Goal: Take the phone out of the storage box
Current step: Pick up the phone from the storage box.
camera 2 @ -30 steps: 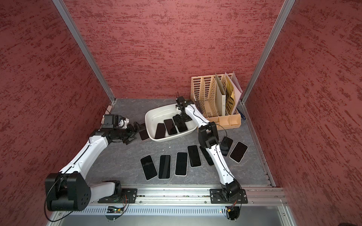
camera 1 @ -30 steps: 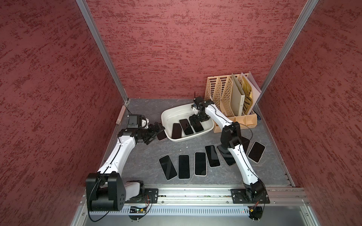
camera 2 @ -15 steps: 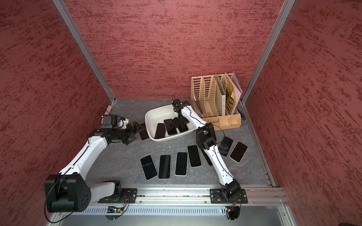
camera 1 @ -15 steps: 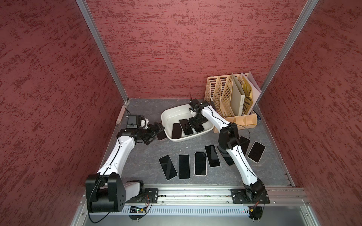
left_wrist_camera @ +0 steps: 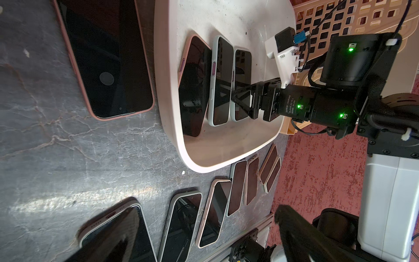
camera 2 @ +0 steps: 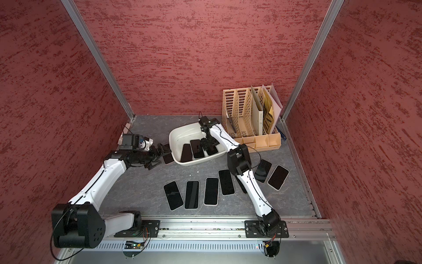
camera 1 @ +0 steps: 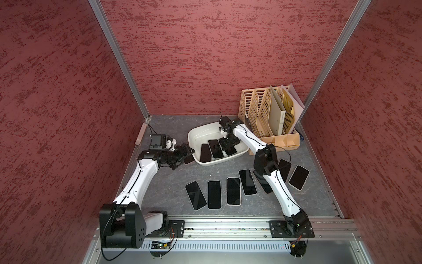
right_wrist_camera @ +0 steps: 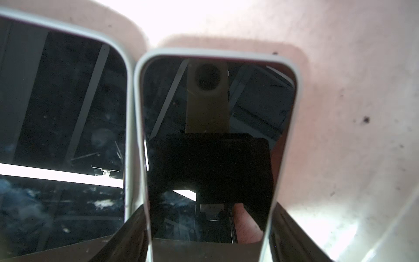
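My left gripper needs to go outward across the box's rim next and close on the phone between my right gripper's fingers, already on either side of its long edges.
The white storage box [camera 1: 194, 134] [camera 2: 174, 139] [left_wrist_camera: 165, 95] stands at the back middle of the table, with three dark phones lying side by side in it. My right gripper [camera 1: 228, 144] [camera 2: 206, 144] [left_wrist_camera: 238, 99] [right_wrist_camera: 209, 212] reaches down into the box. Its two fingers press on the long edges of the right-hand phone [right_wrist_camera: 210, 136] [left_wrist_camera: 242, 68], which still lies on the box floor. My left gripper [camera 1: 183, 157] [camera 2: 159, 156] stands open just left of the box, above a pink-cased phone [camera 1: 189, 159] [left_wrist_camera: 104, 59] that lies on the table.
Several phones [camera 1: 214, 194] [camera 2: 191, 194] lie in a row on the grey table in front of the box, and more [camera 1: 298, 177] lie to the right of my right arm. A beige slotted file organizer [camera 1: 267, 114] with folders stands to the right of the box.
My right gripper has shifted a little inside the box and its jaws have drawn in onto the right-hand phone. The left arm has moved slightly up and to the right, toward the box.
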